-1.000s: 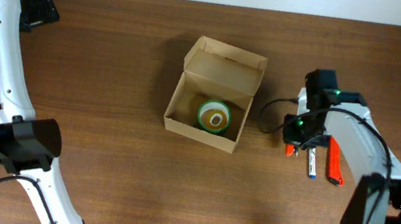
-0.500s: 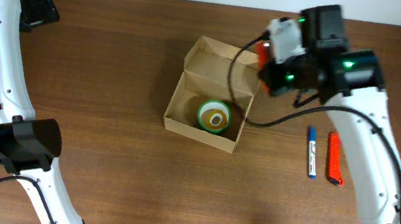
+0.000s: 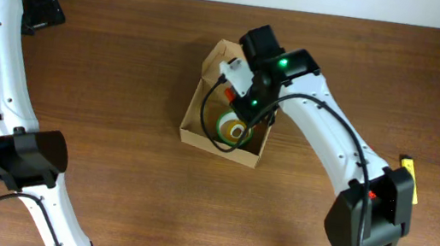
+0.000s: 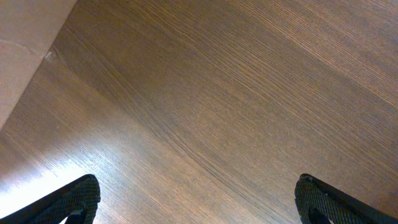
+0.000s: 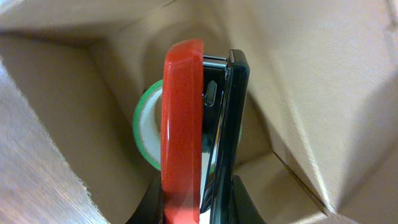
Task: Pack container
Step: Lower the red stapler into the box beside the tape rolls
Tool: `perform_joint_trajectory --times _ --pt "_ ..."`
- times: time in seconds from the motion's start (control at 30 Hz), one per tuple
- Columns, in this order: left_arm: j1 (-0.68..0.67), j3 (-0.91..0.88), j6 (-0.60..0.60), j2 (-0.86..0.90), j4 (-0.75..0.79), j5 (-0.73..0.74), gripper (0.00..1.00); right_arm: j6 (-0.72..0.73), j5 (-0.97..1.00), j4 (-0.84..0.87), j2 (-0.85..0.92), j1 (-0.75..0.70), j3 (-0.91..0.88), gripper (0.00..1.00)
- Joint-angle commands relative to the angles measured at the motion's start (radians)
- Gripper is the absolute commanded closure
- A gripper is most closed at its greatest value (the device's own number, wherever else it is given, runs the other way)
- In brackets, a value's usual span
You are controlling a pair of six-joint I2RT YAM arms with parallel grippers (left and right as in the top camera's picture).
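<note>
I should next move my right gripper back and to the left in the overhead view, then down toward the container's bare bottom (image 5: 117, 70) beside the roll, because that spot is clear.
The container (image 3: 201, 137) is a tan cardboard box in the middle of the table, with its flap lid standing open at the back. A green tape roll (image 3: 234, 128) lies inside it and also shows in the right wrist view (image 5: 144, 134). My right gripper (image 3: 233, 96) is over the open box, just above the roll. It is shut on a red and black stapler-like tool (image 5: 186, 118), whose tip points down into the box (image 5: 311, 74). My left gripper (image 3: 43, 7) is far off at the table's back left. It is open and empty (image 4: 199, 205) above bare wood.
A small yellow thing (image 3: 407, 177) lies on the table at the right, next to the right arm's lower part. The box's edge (image 4: 37, 68) shows in the left wrist view. The box walls stand close around the held tool.
My right gripper picked up the red and black tool at the right, carried it left past the box's back right corner, and now holds it over the box. The left arm has not moved.
</note>
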Motion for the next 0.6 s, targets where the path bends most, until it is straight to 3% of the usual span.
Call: perform_joint_trajectory --times 0.0,0.2,0.57 --pt "0.003 -0.003 0.004 0.017 0.0 0.003 0.0 -0.103 0.004 -0.002 0.016 0.039 0.018 0.97" --pt "0.003 -0.003 0.004 0.017 0.0 0.003 0.0 -0.237 0.003 -0.006 0.031 0.065 -0.018 0.96" --pt "0.003 -0.003 0.004 0.017 -0.001 0.003 0.0 -0.281 -0.008 0.002 0.185 0.156 -0.029 0.96"
